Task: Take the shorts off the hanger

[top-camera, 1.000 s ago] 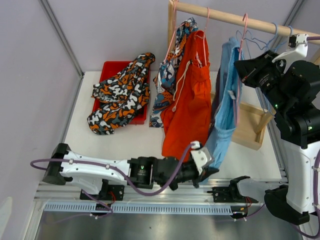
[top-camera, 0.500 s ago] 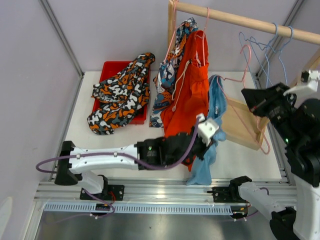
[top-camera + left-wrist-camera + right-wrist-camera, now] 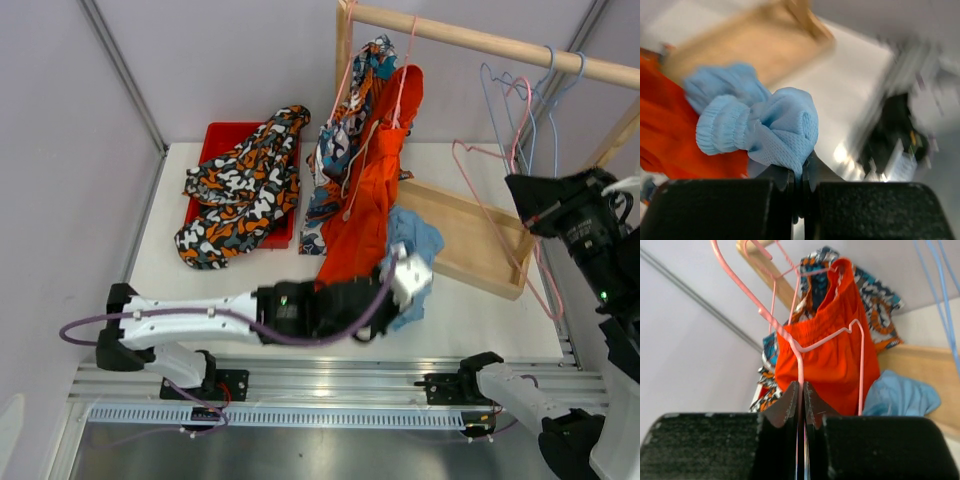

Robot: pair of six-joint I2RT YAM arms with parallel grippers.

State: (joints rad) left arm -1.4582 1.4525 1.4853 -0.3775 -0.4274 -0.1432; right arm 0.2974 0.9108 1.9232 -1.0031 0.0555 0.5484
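Observation:
I will next use my right gripper to carry the pink hanger's hook outward onto the bar's bare part beside the blue hangers and release the hanger's wire, since the hook is off the bar [image 3: 480,40].
The plain light blue shorts [image 3: 412,248] are off the hanger and bunched low in front of the rack. My left gripper [image 3: 404,277] is shut on a fold of them [image 3: 775,125], its jaws [image 3: 801,170] pinching the mesh. My right gripper [image 3: 514,188] is shut on the bare pink hanger [image 3: 480,192], with the wire between its jaws [image 3: 801,387]. The bright orange shorts [image 3: 365,200] and the wave print shorts [image 3: 345,130] hang on the wooden rail [image 3: 480,40]. The blotched shorts [image 3: 240,185] lie on the red tray [image 3: 215,132]. The black shorts are out of view.
The rack's wooden base frame [image 3: 480,240] lies on the table behind the blue shorts. Empty blue hangers [image 3: 540,90] hang at the rail's right end. Walls close in the left side and the back.
The blue shorts came off the pink hanger and sank low, still held by my left gripper, which moved toward the back. My right gripper swung right and down, holding the now bare hanger.

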